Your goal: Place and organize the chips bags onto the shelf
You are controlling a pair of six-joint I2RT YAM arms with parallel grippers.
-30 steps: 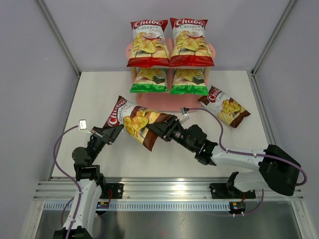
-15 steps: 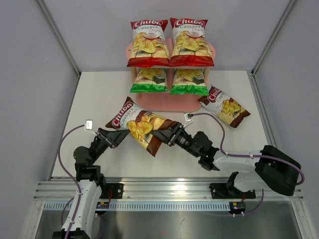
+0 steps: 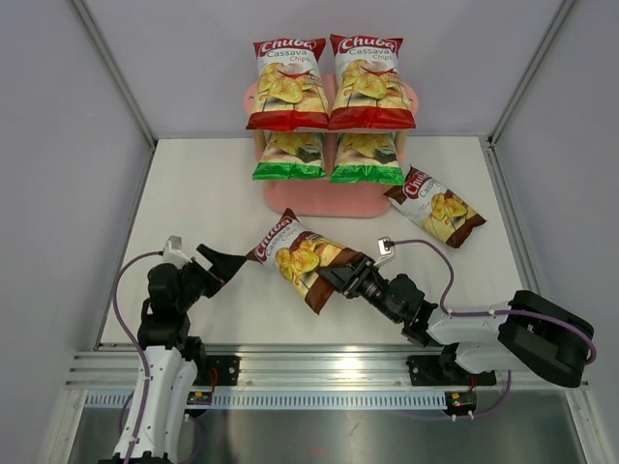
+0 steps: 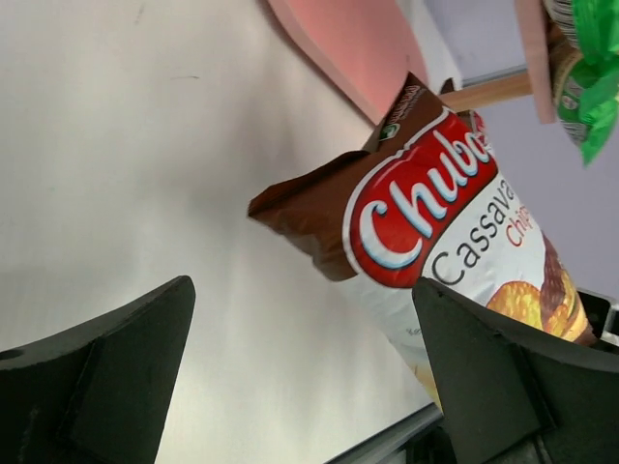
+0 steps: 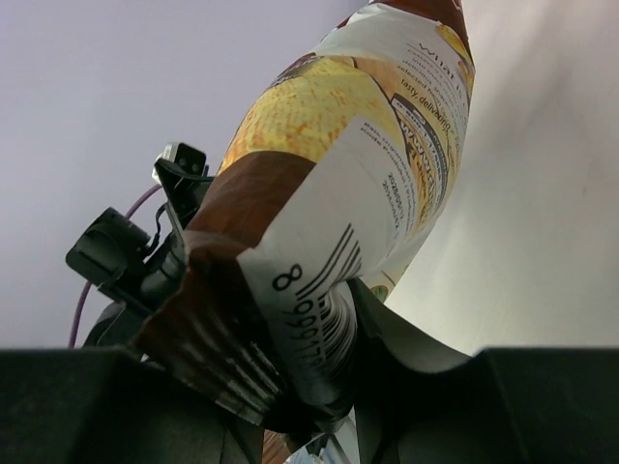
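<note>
I need to move my right gripper outward next and turn the top end of the bag in over the shelf's bottom board below the green bags [image 3: 327,198].
A dark brown chips bag [image 3: 308,263] hangs tilted over the table's middle, with my right gripper [image 3: 340,279] shut on its bottom seam. The right wrist view shows that seam and barcode [image 5: 319,290] pinched between the jaws. My left gripper [image 3: 224,263] stands open just left of the bag's top end [image 4: 435,222], apart from it, with nothing between its fingers [image 4: 116,348]. The pink shelf [image 3: 329,201] stands at the back. Two red bags [image 3: 287,85] [image 3: 370,82] are on its top tier and two green bags [image 3: 289,157] [image 3: 367,159] on the tier below.
A second dark brown bag [image 3: 437,207] lies flat on the table just right of the shelf's bottom board. Grey walls close in the table on three sides. The shelf's pink board [image 4: 348,48] and a wooden post [image 4: 488,94] show beyond the held bag in the left wrist view.
My left gripper let go of the bag's top end, opened wide and drew back left. The right gripper carried the bag to the right and closed a little tighter on it.
</note>
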